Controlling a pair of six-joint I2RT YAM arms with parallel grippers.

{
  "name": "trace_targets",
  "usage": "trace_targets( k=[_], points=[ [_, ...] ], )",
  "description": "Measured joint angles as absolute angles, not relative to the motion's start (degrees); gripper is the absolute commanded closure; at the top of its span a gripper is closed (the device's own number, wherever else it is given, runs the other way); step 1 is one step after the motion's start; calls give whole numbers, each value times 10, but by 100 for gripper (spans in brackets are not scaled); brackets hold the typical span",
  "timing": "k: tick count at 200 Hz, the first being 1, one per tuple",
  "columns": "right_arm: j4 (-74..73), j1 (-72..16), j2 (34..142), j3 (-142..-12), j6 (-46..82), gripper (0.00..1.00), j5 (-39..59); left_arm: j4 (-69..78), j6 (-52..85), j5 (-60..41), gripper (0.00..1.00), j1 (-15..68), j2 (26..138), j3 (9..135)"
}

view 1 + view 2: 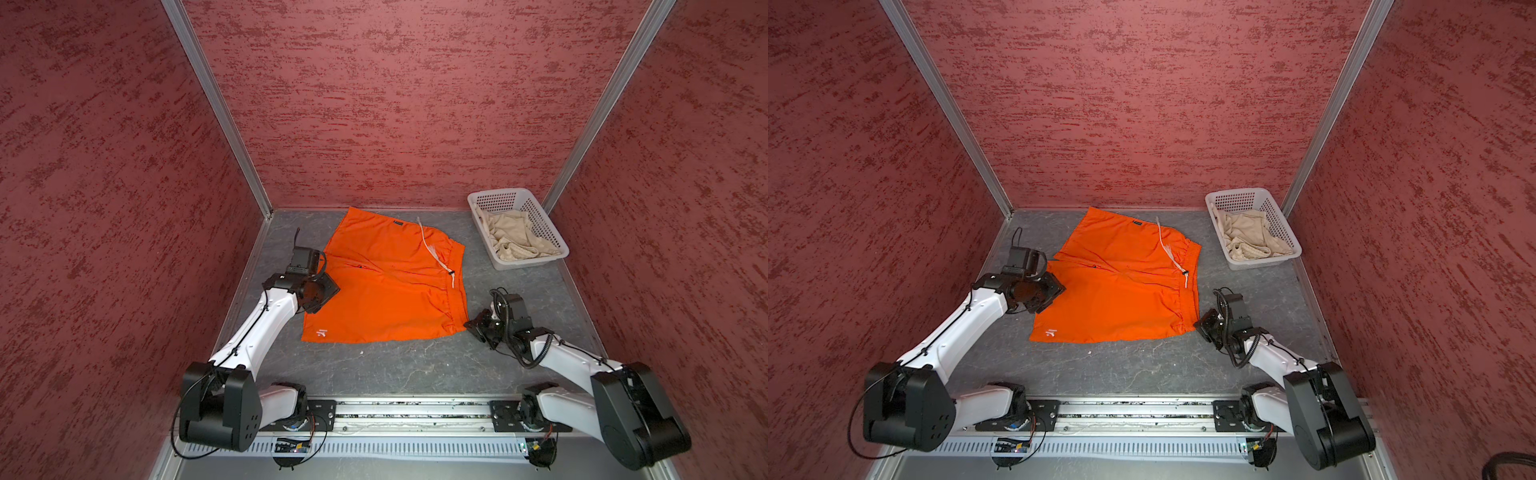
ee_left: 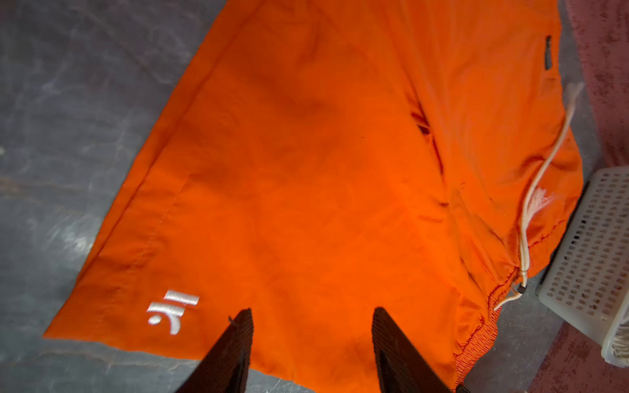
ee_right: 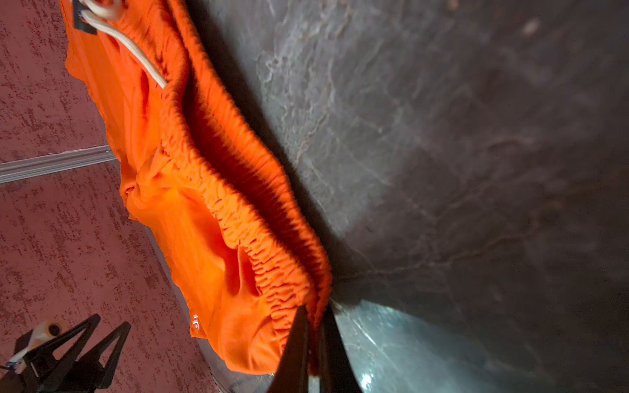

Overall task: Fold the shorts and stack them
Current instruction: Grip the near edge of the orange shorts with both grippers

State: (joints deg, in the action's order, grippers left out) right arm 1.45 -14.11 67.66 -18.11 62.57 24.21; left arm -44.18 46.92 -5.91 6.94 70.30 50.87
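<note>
The left gripper will next move back and down onto the hem corner point(image 2: 60, 329) beside the white logo point(image 1: 321, 332), because the right gripper already holds the waistband end of the near edge.
The bright orange shorts point(image 1: 386, 282) point(image 1: 1121, 286) lie spread on the grey table, waistband to the right and white logo point(image 1: 321, 332) at the near left corner. My left gripper point(image 1: 328, 293) point(image 1: 1054, 291) hovers over their left part. It is open point(image 2: 313, 313), with only cloth showing below the gap. My right gripper point(image 1: 469, 324) point(image 1: 1198, 322) is at the near right corner. It is shut point(image 3: 315, 309) on the gathered waistband of the orange shorts point(image 3: 204, 221). The beige shorts point(image 1: 513, 237) point(image 1: 1250, 237) lie crumpled in the basket.
A white perforated basket point(image 1: 498, 193) point(image 1: 1237, 192) stands at the back right, close to the right wall. Red textured walls enclose the table on three sides. The arms' rail point(image 1: 411, 409) runs along the front edge. Bare grey table point(image 1: 395, 365) lies in front of the shorts.
</note>
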Motion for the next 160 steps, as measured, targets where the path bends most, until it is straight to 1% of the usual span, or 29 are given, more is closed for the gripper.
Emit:
trace_targets(
  k=[46,94,129,160],
  points=[
    [36,-142,670,-198,617,100,237,-502,539,-27,42,45,656,469],
    [46,-142,670,-202,610,100,235,-559,590,-22,44,24,599,404],
    [53,-142,670,-205,606,100,235,-565,600,-14,45,11,601,373],
    [58,-142,671,-209,604,100,235,-552,597,-12,46,1,629,354]
  ],
)
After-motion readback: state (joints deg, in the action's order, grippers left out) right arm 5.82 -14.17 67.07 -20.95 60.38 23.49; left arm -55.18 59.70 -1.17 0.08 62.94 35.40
